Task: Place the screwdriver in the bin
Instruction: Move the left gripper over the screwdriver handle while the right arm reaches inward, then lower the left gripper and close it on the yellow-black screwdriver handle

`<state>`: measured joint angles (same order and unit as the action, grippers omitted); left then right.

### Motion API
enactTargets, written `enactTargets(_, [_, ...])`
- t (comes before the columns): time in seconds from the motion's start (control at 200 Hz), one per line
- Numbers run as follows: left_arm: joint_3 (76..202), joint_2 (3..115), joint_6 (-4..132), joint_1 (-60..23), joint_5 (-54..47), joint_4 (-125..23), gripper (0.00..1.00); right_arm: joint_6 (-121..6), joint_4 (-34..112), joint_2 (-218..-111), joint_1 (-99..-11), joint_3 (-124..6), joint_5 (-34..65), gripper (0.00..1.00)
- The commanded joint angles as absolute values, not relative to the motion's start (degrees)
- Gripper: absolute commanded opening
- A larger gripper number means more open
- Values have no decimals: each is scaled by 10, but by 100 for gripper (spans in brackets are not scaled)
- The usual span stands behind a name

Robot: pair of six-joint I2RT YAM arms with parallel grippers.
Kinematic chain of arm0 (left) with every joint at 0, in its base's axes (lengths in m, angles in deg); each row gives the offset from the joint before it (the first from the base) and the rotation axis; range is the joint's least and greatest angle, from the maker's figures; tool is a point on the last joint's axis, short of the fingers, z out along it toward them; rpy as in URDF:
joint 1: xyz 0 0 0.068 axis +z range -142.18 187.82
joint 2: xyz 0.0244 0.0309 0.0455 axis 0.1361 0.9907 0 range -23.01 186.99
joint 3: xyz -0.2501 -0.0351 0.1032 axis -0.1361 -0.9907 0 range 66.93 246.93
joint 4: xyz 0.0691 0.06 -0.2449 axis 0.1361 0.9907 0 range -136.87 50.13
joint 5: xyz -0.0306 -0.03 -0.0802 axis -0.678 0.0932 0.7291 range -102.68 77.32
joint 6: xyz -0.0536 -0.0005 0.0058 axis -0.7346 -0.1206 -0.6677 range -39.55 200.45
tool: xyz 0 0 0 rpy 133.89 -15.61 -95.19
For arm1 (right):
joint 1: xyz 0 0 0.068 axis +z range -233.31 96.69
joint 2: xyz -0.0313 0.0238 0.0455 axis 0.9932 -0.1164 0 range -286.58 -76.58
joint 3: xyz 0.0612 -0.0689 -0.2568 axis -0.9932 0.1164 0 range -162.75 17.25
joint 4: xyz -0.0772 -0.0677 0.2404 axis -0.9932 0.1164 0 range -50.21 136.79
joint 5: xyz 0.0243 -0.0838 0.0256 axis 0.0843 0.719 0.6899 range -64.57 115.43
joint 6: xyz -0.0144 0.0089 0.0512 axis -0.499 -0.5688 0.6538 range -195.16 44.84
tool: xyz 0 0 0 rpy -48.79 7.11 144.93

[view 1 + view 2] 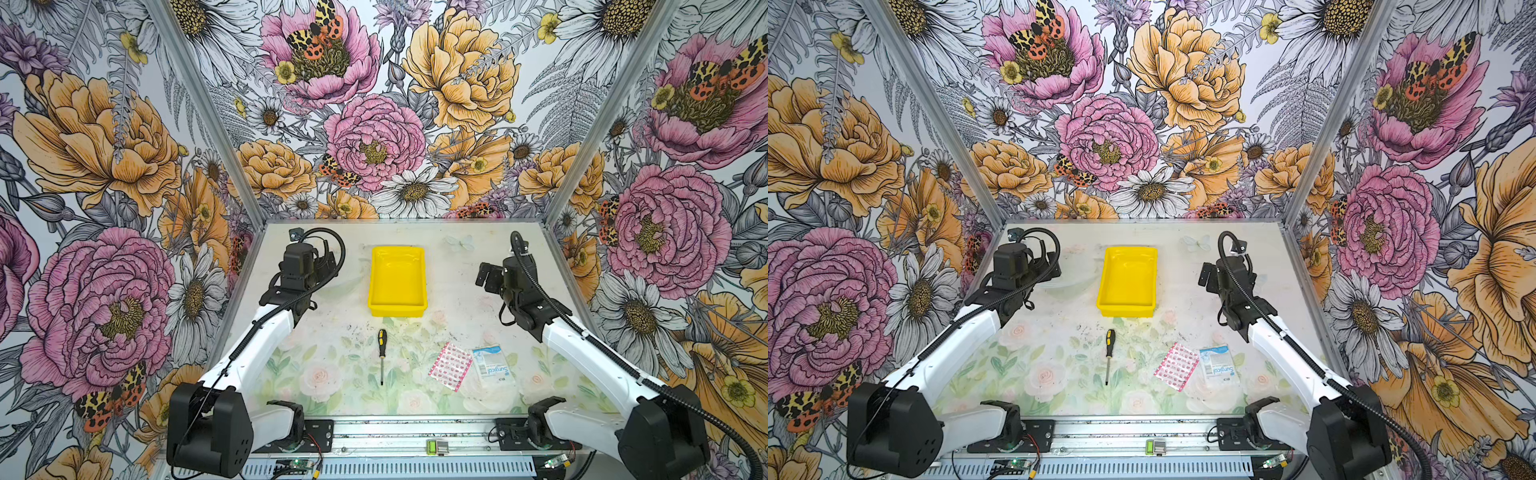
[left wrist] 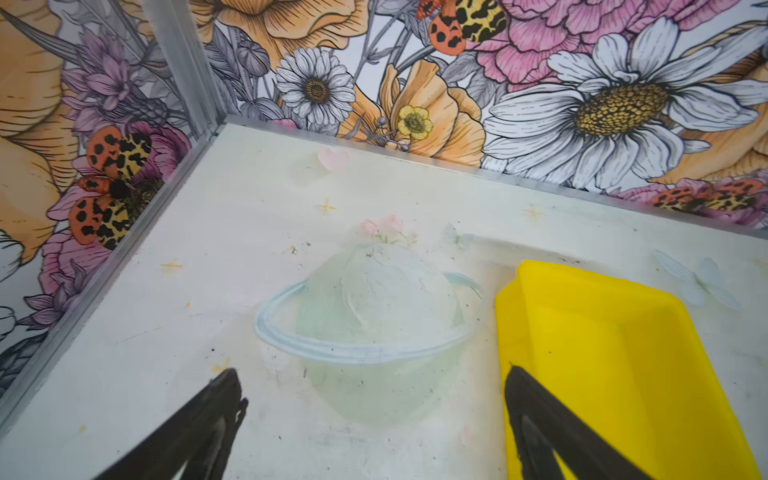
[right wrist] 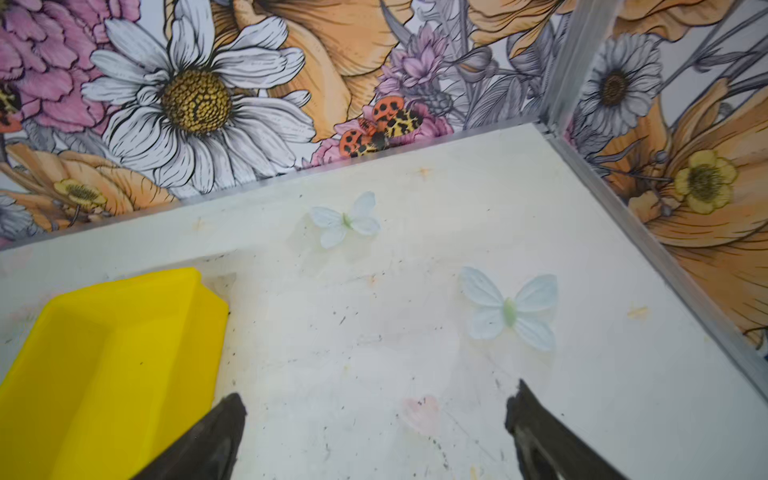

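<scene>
My left gripper needs to swing back toward the screwdriver, tilt down and lower around the black-and-yellow handle [image 1: 381, 342], because that end of the screwdriver is nearest the bin.
The screwdriver [image 1: 381, 355] [image 1: 1109, 355], with a black-and-yellow handle and a thin shaft, lies alone on the table in both top views, handle toward the bin. The yellow bin [image 1: 397, 309] [image 1: 1126, 311] stands just behind it, with nothing inside. My left gripper [image 2: 370, 382] hovers open to the left of the bin [image 2: 623, 353], nothing between its fingers. My right gripper [image 3: 376, 399] hovers open to the right of the bin [image 3: 104, 353], also with nothing in it. Both grippers [image 1: 326, 266] [image 1: 486, 276] are well behind the screwdriver, which neither wrist view shows.
A pink-dotted packet [image 1: 451, 365] and a white packet with blue print [image 1: 492, 365] lie right of the screwdriver. Floral walls with metal posts close the table on the left, the back and the right. A metal rail [image 1: 415, 440] runs along the front edge.
</scene>
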<state>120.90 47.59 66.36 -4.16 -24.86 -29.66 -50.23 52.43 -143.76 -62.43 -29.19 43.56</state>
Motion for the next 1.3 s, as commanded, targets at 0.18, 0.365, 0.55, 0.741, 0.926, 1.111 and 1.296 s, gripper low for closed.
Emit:
enactTargets(0.18, [1256, 456, 515, -146, -175, -54, 99, -659, 560, -1428, -534, -336, 213, 99])
enactTargets(0.365, [1219, 448, 422, -206, -150, -45, 99, -693, 560, -1391, -498, -314, 136, 99])
enactTargets(0.55, [1198, 460, 359, -271, -175, -49, 99, -726, 562, -1368, -448, -292, 71, 99])
enactTargets(0.741, [1175, 491, 316, -304, -175, -71, 99, -727, 561, -1360, -382, -276, 80, 99])
enactTargets(0.926, [1172, 541, 289, -340, -194, -87, 94, -745, 562, -1362, -313, -270, 72, 99])
enactTargets(1.111, [1182, 602, 276, -361, -196, -105, 92, -770, 567, -1358, -284, -265, 43, 99])
enactTargets(1.296, [1201, 657, 283, -367, -206, -107, 85, -773, 568, -1344, -273, -247, 48, 99])
